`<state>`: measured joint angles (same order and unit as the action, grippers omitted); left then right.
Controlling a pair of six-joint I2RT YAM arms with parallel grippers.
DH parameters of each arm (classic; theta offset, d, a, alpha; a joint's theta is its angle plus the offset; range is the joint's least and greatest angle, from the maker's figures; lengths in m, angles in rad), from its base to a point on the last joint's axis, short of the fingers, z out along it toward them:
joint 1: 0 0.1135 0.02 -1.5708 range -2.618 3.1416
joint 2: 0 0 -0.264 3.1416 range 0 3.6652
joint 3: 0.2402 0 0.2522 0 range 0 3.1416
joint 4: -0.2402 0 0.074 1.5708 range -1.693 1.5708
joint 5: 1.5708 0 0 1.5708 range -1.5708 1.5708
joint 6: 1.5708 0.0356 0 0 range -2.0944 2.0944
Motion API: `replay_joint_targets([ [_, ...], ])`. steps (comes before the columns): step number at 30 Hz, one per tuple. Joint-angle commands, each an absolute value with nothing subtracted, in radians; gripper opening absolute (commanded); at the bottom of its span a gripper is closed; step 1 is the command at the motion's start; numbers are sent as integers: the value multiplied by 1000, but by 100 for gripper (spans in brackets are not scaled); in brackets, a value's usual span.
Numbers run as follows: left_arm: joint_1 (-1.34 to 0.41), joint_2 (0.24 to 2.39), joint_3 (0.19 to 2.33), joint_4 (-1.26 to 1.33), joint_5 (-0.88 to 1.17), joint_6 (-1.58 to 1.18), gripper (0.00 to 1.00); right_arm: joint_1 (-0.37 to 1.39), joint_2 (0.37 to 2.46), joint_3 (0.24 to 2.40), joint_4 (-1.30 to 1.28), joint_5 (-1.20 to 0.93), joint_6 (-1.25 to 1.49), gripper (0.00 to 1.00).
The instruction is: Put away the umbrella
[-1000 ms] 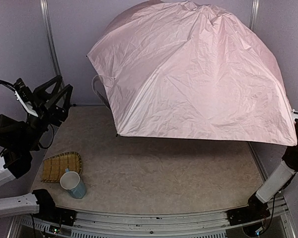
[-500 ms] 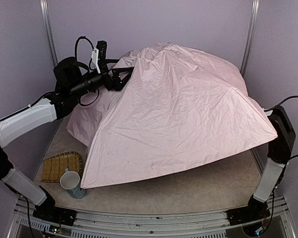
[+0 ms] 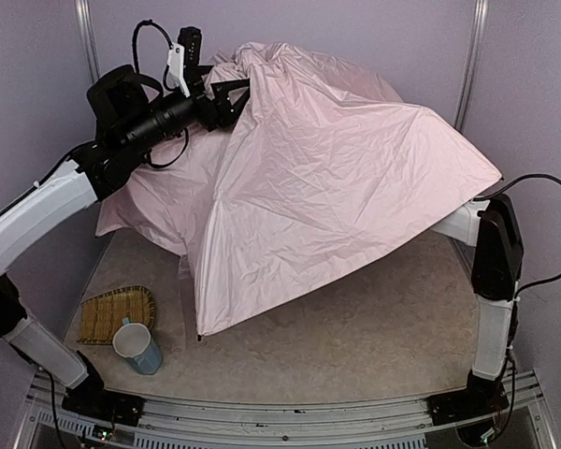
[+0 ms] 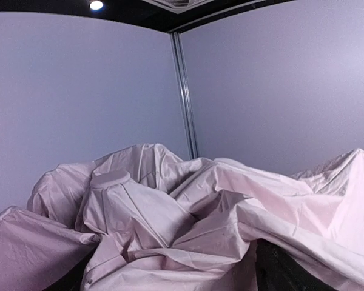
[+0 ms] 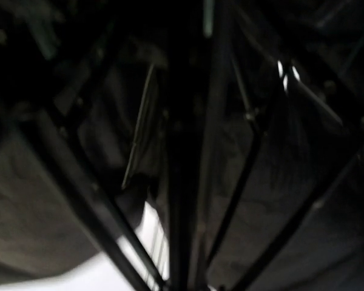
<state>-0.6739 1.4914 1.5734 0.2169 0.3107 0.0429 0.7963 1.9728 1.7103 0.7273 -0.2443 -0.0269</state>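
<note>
I will swing my right gripper away from my left gripper next, then lower the black shaft [image 5: 185,182] onto the bare tabletop and let go of it, because the tray and the cup are off to the side.
The umbrella [image 3: 337,187] is open, and its pale pink canopy is tilted and crumpled over the back of the table. My left gripper [image 3: 232,101] is pressed into the bunched fabric at the canopy's top left, its fingers spread. In the left wrist view the crumpled pink fabric [image 4: 170,224] fills the lower half and covers the fingers. My right arm [image 3: 496,243] reaches under the canopy's right edge, so its gripper is hidden from above. The right wrist view is dark and blurred. It shows the black shaft [image 5: 185,182] and black ribs [image 5: 79,182] close up, with no fingers discernible.
A flat wicker tray [image 3: 112,313] and a light blue cup [image 3: 138,348] stand at the table's front left. The canopy's lowest tip hangs above the tabletop [image 3: 374,337], to the right of the tray. Metal frame posts [image 3: 472,47] and purple walls close off the back.
My left arm has moved up to the canopy's top left. The canopy's front edge has tilted down to the left. My right arm has swung in under the right edge.
</note>
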Motion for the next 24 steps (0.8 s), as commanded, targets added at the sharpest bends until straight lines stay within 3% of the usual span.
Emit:
replay_joint_targets([
  [1, -803, 1489, 1758, 26, 254, 161, 75, 914, 1981, 1985, 735, -371, -120, 0],
  [5, -804, 1486, 1836, -14, 219, 129, 71, 924, 1972, 1997, 782, -379, -87, 0],
  [9, -737, 1525, 1806, -59, 268, 49, 72, 918, 1953, 1841, 800, -313, -88, 0],
  [12, -668, 1591, 1656, -74, 364, -17, 71, 888, 1922, 1541, 920, -318, -15, 0],
  [14, -727, 1635, 1543, -23, 248, 88, 71, 862, 1942, 1265, 1156, -314, 24, 0],
  [16, -722, 1697, 1467, -28, 323, 45, 70, 851, 2014, 1039, 1437, -326, 39, 0],
  [19, -673, 1738, 1264, 34, 516, -69, 66, 872, 2076, 911, 1420, -296, -32, 0],
  [24, -688, 1572, 936, 220, 455, -95, 69, 872, 2057, 823, 1386, -223, -104, 0],
])
